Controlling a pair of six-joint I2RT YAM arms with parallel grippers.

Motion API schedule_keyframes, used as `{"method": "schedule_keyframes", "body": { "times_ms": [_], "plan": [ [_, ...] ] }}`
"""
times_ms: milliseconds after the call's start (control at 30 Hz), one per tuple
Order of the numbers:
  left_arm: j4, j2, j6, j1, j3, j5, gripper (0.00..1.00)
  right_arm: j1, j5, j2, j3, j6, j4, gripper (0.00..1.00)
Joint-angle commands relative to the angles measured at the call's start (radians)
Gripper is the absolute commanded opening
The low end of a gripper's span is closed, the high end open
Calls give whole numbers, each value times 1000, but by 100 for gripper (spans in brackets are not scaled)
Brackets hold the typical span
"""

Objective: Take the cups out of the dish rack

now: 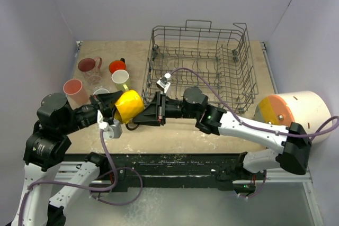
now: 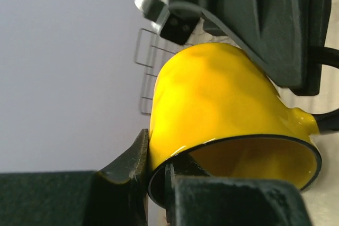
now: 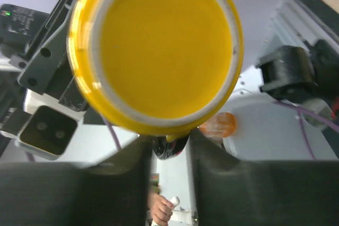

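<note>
My left gripper will next tip down and to the right in the top view and stand the yellow mug on the bare tabletop in front of the dish rack, beside the beige mug.
A yellow mug (image 1: 128, 105) with a black handle hangs in the air between both grippers, in front of the dish rack's (image 1: 247, 70) left end. My left gripper (image 1: 116, 113) is shut on its rim, one finger inside and one outside, as the left wrist view (image 2: 157, 169) shows on the mug (image 2: 212, 99). My right gripper (image 1: 139, 118) is opening to let go of the black handle (image 3: 170, 153); the right wrist view (image 3: 169, 144) looks at the mug's base (image 3: 159, 46). No cups show in the rack.
On the table at the left stand a pink mug (image 1: 88, 66), an orange cup (image 1: 117, 66), a pale yellow-green mug (image 1: 121, 79), a pink tumbler (image 1: 75, 91) and a clear glass (image 1: 100, 92). A big white cylinder with an orange end (image 1: 296, 112) lies at the right.
</note>
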Motion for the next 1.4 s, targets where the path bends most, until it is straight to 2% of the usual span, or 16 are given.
{"method": "schedule_keyframes", "body": {
  "times_ms": [0,67,133,233,300,367,533,733,900,1100,1300,1333,1367],
  "plan": [
    [-43,56,-76,0,-40,73,0,-50,88,-163,78,-252,-298,48],
    [-115,105,-75,-2,-41,81,0,-160,177,-220,140,-387,-606,67],
    [-181,169,-74,-2,-36,59,0,-277,238,-271,181,-487,-813,78],
    [-238,288,-71,-3,-16,24,0,-396,345,-289,269,-613,-1031,87],
    [-281,369,-42,-20,10,4,0,-421,469,-267,344,-679,-1170,91],
    [-313,447,-17,-75,31,-59,0,-433,563,-244,400,-714,-1234,93],
    [-269,579,37,-265,37,-210,0,-442,654,-193,440,-727,-1262,98],
    [-159,745,13,-406,25,-330,0,-443,731,-173,413,-701,-1265,100],
    [-62,885,-8,-463,13,-354,0,-442,823,-180,413,-695,-1261,100],
    [-13,1036,-52,-577,43,-422,0,-442,843,-176,433,-674,-1271,100],
    [8,1168,-110,-607,71,-445,0,-441,838,-179,489,-637,-1274,100],
    [6,1178,-117,-619,76,-454,2,-441,838,-179,492,-638,-1275,100],
    [6,1181,-123,-632,79,-467,22,-440,837,-181,488,-636,-1275,100]
  ]
}}
